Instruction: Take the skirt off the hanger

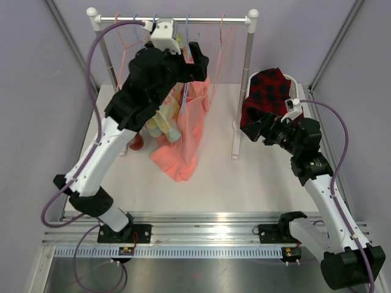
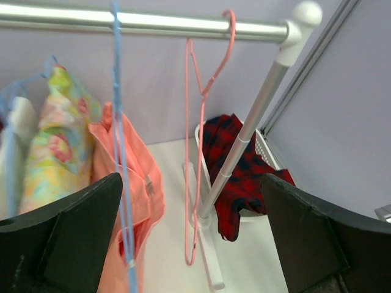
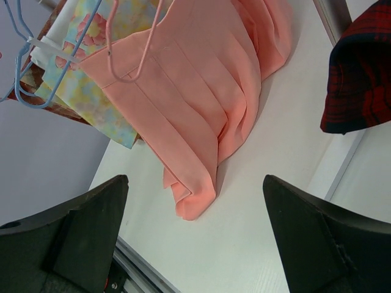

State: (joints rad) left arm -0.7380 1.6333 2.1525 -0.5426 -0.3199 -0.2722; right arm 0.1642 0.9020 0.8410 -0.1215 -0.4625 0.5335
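I should next lower my left gripper and move it sideways onto the blue hanger's wire (image 1: 184, 93) (image 2: 125, 168), because that wire hangs off-center, to the gripper's left in the wrist view.
The salmon-pink skirt (image 1: 192, 122) hangs below the rail, and its lower end lies crumpled on the table (image 3: 195, 195). A thin blue hanger (image 2: 119, 122) runs down in front of its top edge (image 2: 131, 177); how the skirt is attached is unclear. My left gripper (image 1: 198, 61) is raised by the rail, next to the skirt's top. It is open and empty (image 2: 190, 201), with the blue hanger just inside its left finger. My right gripper (image 1: 249, 130) is open and empty (image 3: 195, 183). It hovers right of the skirt and points at it.
An empty pink hanger (image 2: 204, 91) hangs on the rail (image 1: 183, 19) near the right post (image 1: 244, 91). A floral garment (image 3: 104, 91) hangs left of the skirt. A red plaid garment (image 1: 266, 91) fills a white basket (image 1: 293, 82) at the back right.
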